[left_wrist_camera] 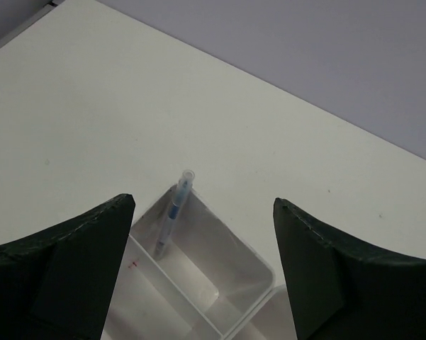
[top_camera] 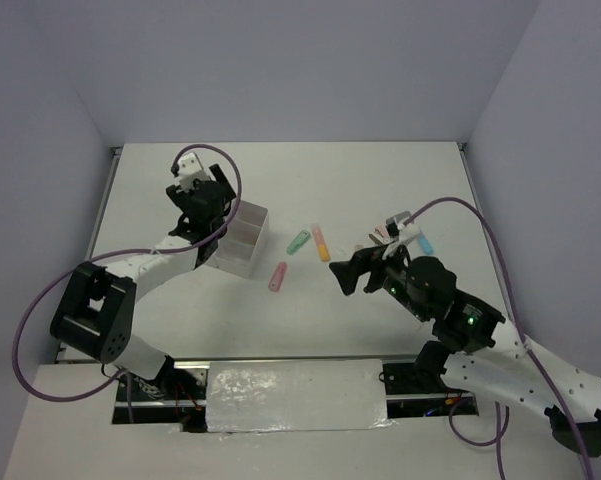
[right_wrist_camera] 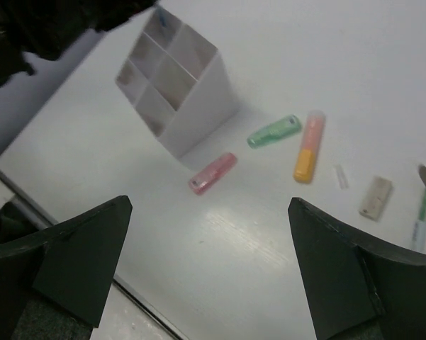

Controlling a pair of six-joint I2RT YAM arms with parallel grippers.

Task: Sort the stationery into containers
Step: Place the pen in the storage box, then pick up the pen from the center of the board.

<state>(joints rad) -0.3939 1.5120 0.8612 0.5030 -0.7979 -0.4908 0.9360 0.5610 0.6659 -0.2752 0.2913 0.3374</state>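
Next I will swing my right gripper right in the wrist view, tilting down onto the thin green pen's pale body (right_wrist_camera: 419, 231).
The translucent six-compartment box (top_camera: 242, 240) stands left of centre; it also shows in the right wrist view (right_wrist_camera: 174, 81). My left gripper (top_camera: 218, 228) hovers over it, open and empty (left_wrist_camera: 204, 205). A thin blue pen (left_wrist_camera: 171, 212) leans in one far compartment (left_wrist_camera: 220, 262). A pink marker (top_camera: 277, 277), a green marker (top_camera: 298, 242) and an orange-yellow marker (top_camera: 321, 243) lie on the table right of the box. My right gripper (top_camera: 342, 277) is open and empty above the table, right of the pink marker (right_wrist_camera: 213, 173).
A tan eraser (right_wrist_camera: 376, 197), a small clear piece (right_wrist_camera: 341, 177) and a thin green pen (right_wrist_camera: 419, 219) lie right of the orange-yellow marker (right_wrist_camera: 306, 146). A blue marker (top_camera: 423, 243) and a pink and white stapler (top_camera: 385, 232) lie by the right arm. The table's near edge (right_wrist_camera: 78, 283) is close.
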